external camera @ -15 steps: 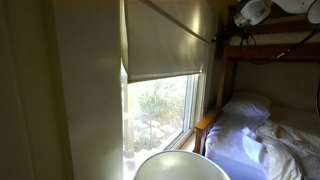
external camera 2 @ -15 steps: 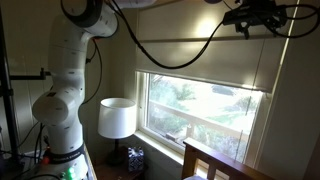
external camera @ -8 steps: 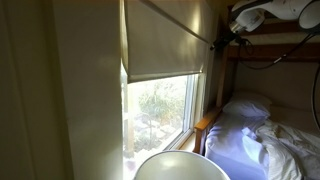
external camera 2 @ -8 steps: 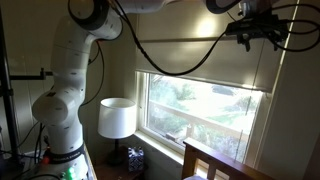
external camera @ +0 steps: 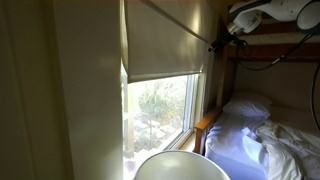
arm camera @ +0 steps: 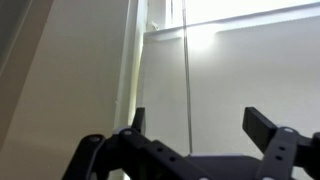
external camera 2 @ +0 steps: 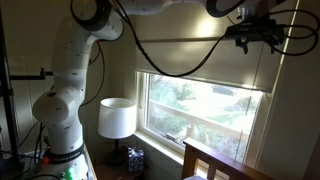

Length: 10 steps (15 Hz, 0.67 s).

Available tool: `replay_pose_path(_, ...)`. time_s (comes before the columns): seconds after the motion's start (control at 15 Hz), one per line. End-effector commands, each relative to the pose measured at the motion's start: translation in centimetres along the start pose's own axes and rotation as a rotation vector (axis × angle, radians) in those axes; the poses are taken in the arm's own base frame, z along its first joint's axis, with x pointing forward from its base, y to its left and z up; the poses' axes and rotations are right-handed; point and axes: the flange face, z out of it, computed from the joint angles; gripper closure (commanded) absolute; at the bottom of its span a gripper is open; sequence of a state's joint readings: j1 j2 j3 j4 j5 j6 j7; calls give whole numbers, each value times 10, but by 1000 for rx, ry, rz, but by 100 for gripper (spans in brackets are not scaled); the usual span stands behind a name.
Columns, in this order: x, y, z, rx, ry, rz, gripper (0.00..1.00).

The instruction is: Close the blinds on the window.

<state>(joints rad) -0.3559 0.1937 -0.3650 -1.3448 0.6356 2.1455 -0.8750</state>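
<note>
The gripper moves in closer to the blinds (external camera: pixel 163 42) next, then closes its spread fingers on the cord to get hold of the thin pull cord (arm camera: pixel 189 70).
The cream-beige blinds (external camera: pixel 163 42) (external camera 2: pixel 205 62) hang over the upper part of the window (external camera: pixel 160 108) (external camera 2: pixel 205 108), with green foliage showing below their straight bottom edge. My gripper (external camera 2: pixel 250 38) (external camera: pixel 216 42) is high up, close in front of the blinds near their upper right part. In the wrist view my gripper (arm camera: pixel 195 122) is open and empty, its two dark fingers spread wide, facing the flat blinds (arm camera: pixel 240 70). A thin vertical cord (arm camera: pixel 189 70) hangs between the fingers.
A white table lamp (external camera 2: pixel 117 118) stands below the window beside the arm's white base (external camera 2: pixel 62 110). A wooden bunk bed (external camera: pixel 255 120) with rumpled bedding lies by the window. A round white lampshade (external camera: pixel 180 167) fills the foreground.
The gripper has moved down slightly in front of the blinds, staying high above their bottom edge. The blinds' bottom edge has not moved.
</note>
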Motion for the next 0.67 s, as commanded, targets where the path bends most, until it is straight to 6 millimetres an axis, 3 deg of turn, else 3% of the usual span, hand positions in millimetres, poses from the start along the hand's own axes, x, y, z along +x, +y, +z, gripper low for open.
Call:
replay_pose_path(0.0, 0, -1, 4, 71, 51, -46, 0)
replay_pose_path(0.6, -8, 9, 30, 159, 108, -75, 0)
